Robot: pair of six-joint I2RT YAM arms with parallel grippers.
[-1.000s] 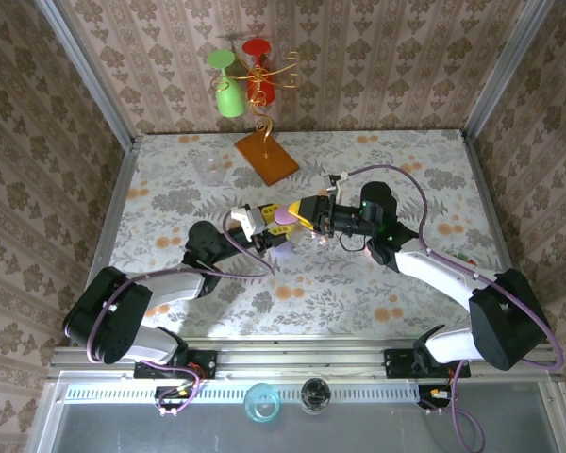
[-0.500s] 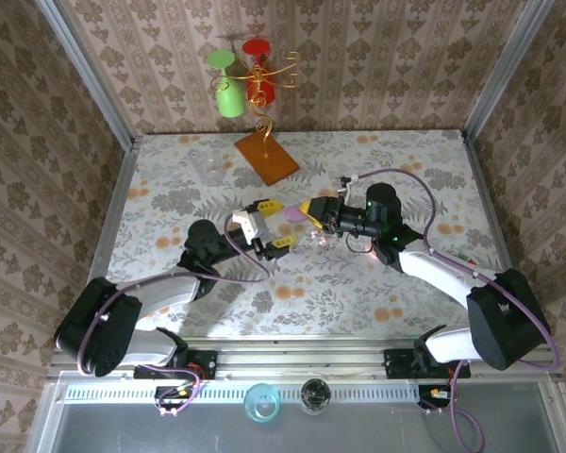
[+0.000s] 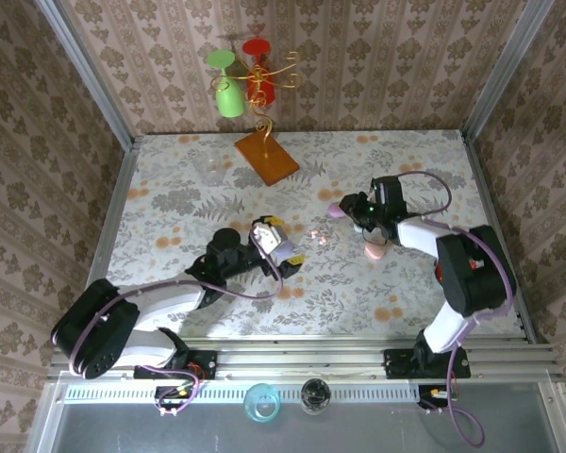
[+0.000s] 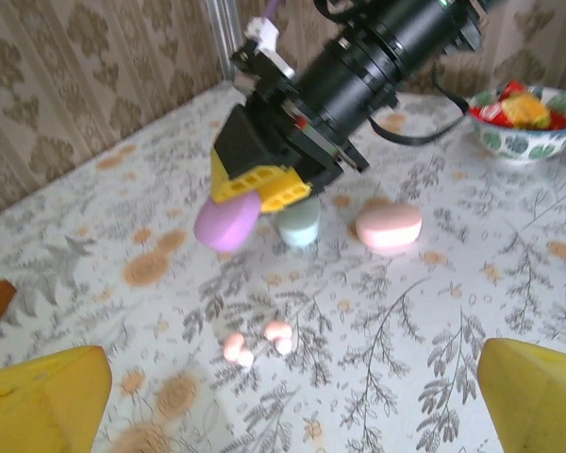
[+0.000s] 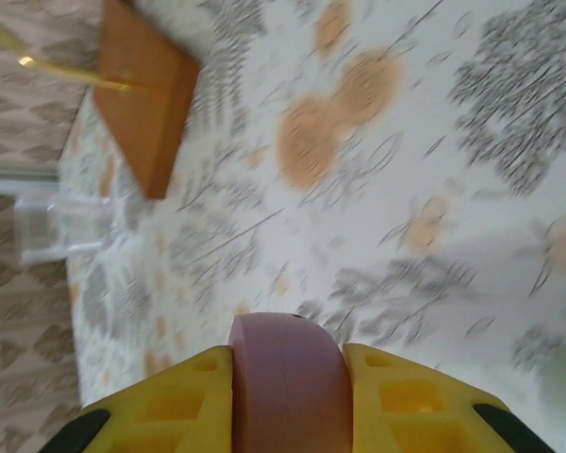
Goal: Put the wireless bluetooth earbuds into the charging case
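The robot's right gripper will next lower the lilac case it holds onto the table (image 3: 341,205) beside the mint case and then let go of the lilac case.
The lilac charging case (image 5: 288,377) is clamped edge-on between the yellow fingers of my right gripper (image 5: 288,354), which is shut on it. From above, that gripper (image 3: 343,209) holds the case (image 3: 335,213) over the table right of centre. In the left wrist view the case (image 4: 226,224) hangs above two tiny pink-and-whitish earbuds (image 4: 278,332) lying loose on the table. Those earbuds (image 3: 316,236) lie between the two grippers. My left gripper (image 3: 283,245) stands wide open and holds nothing, its yellow fingertips (image 4: 38,401) far apart.
A mint case (image 4: 298,224) and a pink case (image 4: 389,226) rest on the table in front and to the right of the lilac one. A bowl of sweets (image 4: 524,118) stands at the far right. A wooden stand (image 3: 264,156) with hanging glasses and a clear cup (image 3: 210,170) are at the back.
My left gripper has opened, let go near the lilac case and moved lower. My right gripper has carried the lilac case to the right.
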